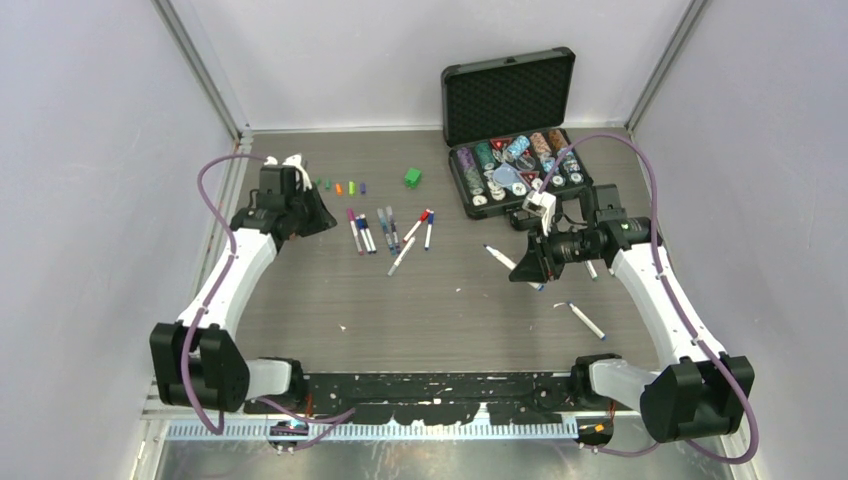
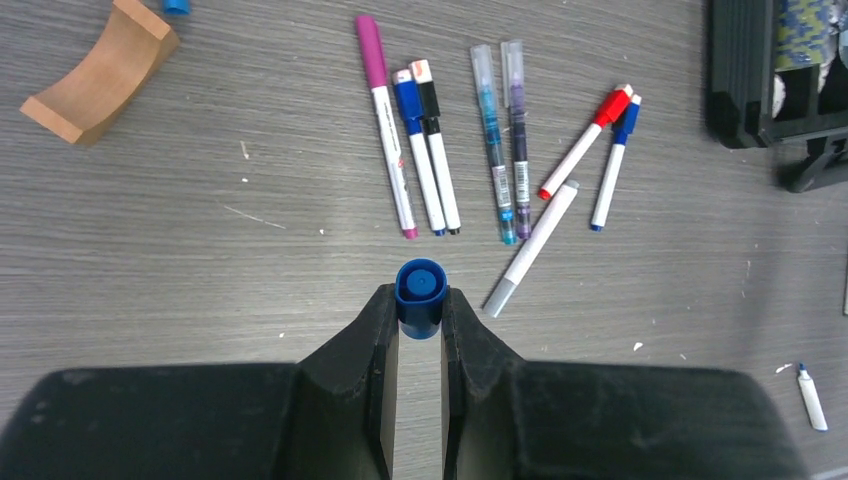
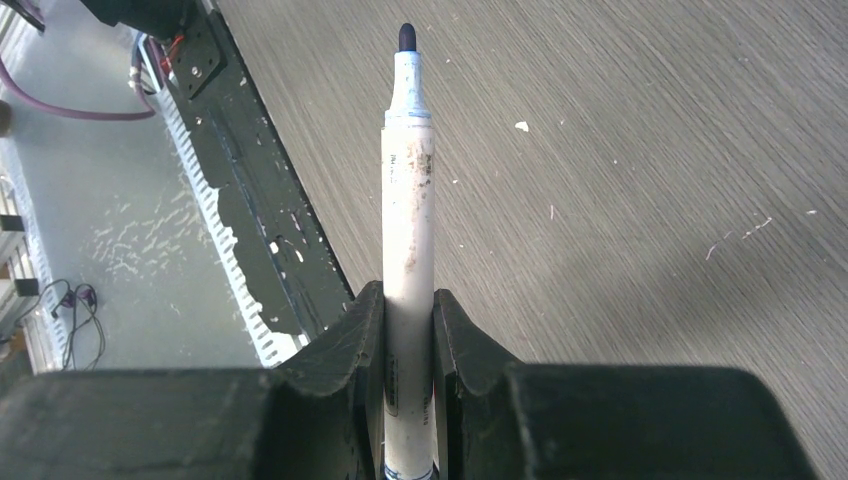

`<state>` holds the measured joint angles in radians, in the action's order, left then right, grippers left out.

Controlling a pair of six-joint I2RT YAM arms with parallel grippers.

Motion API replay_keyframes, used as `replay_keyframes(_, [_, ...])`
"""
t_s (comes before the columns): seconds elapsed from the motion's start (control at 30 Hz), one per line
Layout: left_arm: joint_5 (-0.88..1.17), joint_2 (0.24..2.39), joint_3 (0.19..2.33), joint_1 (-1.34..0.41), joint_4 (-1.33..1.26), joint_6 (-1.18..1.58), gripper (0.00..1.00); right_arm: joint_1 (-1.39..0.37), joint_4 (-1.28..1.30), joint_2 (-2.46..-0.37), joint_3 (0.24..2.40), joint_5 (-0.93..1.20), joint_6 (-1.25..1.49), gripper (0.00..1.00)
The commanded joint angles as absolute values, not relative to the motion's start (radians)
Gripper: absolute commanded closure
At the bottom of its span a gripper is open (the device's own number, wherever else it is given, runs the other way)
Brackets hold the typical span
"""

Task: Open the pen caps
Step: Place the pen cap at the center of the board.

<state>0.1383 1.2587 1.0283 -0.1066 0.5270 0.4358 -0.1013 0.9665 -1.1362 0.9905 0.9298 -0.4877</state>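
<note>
My left gripper is holding the cap and should next move outward and down to release it between the wooden block and the magenta-capped pen, because that bare tabletop is outward and below.
In the left wrist view my left gripper [image 2: 420, 300] is shut on a small blue pen cap [image 2: 420, 287], held well above the table. Beyond it lie several pens: a magenta-capped one [image 2: 388, 140], blue-capped [image 2: 420, 150] and black-capped [image 2: 438, 160] ones, two clear-barrelled ones [image 2: 505, 150], a red-capped one [image 2: 580, 150] and a white one with a grey tip [image 2: 533, 248]. My right gripper [image 3: 408, 300] is shut on a white pen [image 3: 408, 200] whose dark blue tip is bare. A row of loose caps [image 1: 345, 187] stands at the back left.
An open black case [image 1: 508, 95] of poker chips sits at the back right. A green cube [image 1: 412, 177] lies near the caps. A curved wooden block [image 2: 95, 70] is at the far left. Loose uncapped pens [image 1: 587, 320] lie near the right arm.
</note>
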Motion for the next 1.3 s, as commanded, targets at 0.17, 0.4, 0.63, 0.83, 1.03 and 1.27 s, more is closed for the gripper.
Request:
replay_keyframes(0.17, [0.103,1.362,1.128,-0.095,0.579,0.386,1.00,-0.087,0.963,-1.098,1.002,0.938,-0.507,1.00])
replay_keyframes(0.4, [0.048,1.528,1.234,-0.095,0.642,0.350,1.00,-0.085,0.972,-1.094,1.006,0.945,-0.511,1.00])
replay_keyframes(0.63, [-0.065,1.717,1.384,-0.095,0.674,0.314,0.99,-0.083,0.979,-1.086,1.009,0.951,-0.517,1.00])
replay_keyframes(0.83, [-0.145,1.936,1.573,-0.089,0.783,0.259,0.98,-0.083,0.983,-1.077,1.009,0.955,-0.520,1.00])
replay_keyframes(1.03, [-0.150,2.057,1.677,-0.078,0.817,0.235,0.96,-0.083,0.987,-1.076,1.011,0.956,-0.522,1.00])
replay_keyframes(1.27, [-0.153,2.153,1.777,-0.069,0.873,0.206,0.90,-0.083,0.988,-1.080,1.011,0.957,-0.523,1.00])
